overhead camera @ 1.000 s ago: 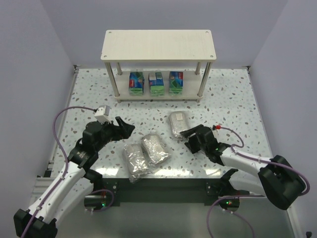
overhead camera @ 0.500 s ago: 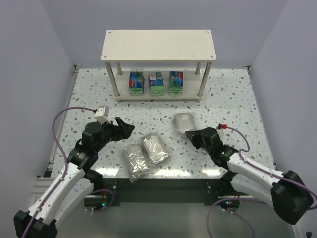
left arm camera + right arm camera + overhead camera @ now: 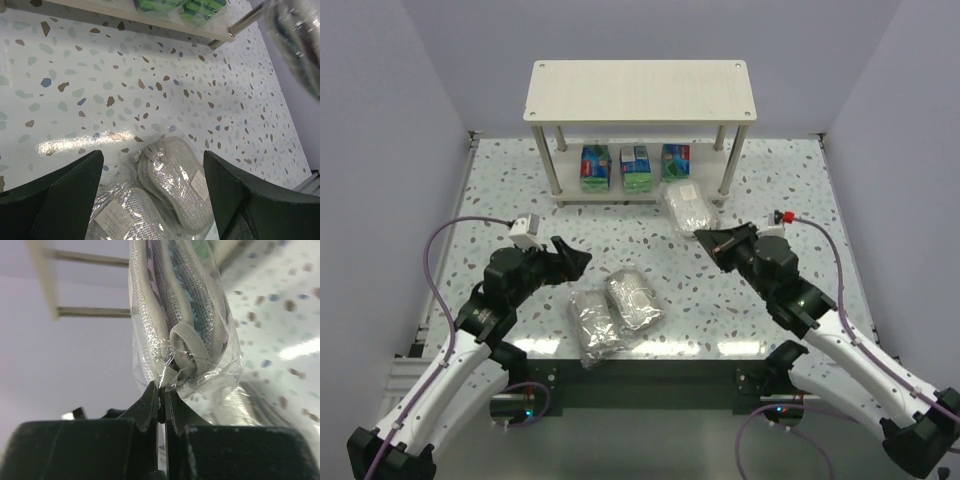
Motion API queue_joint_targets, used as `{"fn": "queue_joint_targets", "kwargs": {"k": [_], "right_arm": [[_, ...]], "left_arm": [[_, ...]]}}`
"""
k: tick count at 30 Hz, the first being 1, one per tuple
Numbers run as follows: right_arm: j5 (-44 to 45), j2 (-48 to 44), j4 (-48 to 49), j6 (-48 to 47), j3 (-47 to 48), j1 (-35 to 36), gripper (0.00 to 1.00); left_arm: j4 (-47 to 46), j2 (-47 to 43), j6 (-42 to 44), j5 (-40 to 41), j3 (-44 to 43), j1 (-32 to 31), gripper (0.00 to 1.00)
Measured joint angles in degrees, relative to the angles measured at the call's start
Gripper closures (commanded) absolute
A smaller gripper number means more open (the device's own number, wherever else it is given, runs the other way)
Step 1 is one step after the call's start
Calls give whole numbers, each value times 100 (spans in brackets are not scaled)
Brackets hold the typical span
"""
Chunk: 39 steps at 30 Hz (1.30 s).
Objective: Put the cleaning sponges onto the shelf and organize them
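A clear surface is above and outward. My right gripper should next raise its bundle, carry it outward over the shelf's bare top board [image 3: 705, 92] and release it.
The pale wood-grain shelf [image 3: 640, 90] stands at the back, with three green-and-blue packs [image 3: 636, 167] in a row on its lower tier. My right gripper [image 3: 705, 237] is shut on the plastic wrap of a grey oval bundle [image 3: 686, 208], held in the air just before the shelf's right front leg. In the right wrist view the jaws [image 3: 162, 390] pinch the wrap's edge and the bundle [image 3: 175, 315] rises above them. Two more grey bundles [image 3: 634, 299] [image 3: 592, 326] lie side by side near the front edge. My left gripper [image 3: 575, 258] hovers open to their left, holding nothing.
The left wrist view looks down on both lying bundles [image 3: 182, 172] [image 3: 130, 215] between its wide fingers [image 3: 65, 190]. A metal shelf leg [image 3: 245, 22] shows at its top. Purple walls close in both sides of the speckled table [image 3: 790, 190].
My right gripper shut on the third grey bundle's wrap, lifted it off the table and carried it back toward the shelf. The left arm stayed still.
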State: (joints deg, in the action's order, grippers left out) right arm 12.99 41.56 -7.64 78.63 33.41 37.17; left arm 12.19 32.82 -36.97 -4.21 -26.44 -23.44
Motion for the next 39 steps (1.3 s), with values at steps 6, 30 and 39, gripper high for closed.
{"fn": "queue_joint_targets", "kwargs": {"k": [6,30,39], "right_arm": [[-317,693,280,-632,1486,-2,100],[-1012,4542,951,-962,5324,-1971,100],[-1248,4990,798,-767,5637,-2286,98]], "left_arm": [[42,-74,2,0,0,0,13],[345,-133,9,0,-146,0,12],[439,-157,9,2,-179,0,11]]}}
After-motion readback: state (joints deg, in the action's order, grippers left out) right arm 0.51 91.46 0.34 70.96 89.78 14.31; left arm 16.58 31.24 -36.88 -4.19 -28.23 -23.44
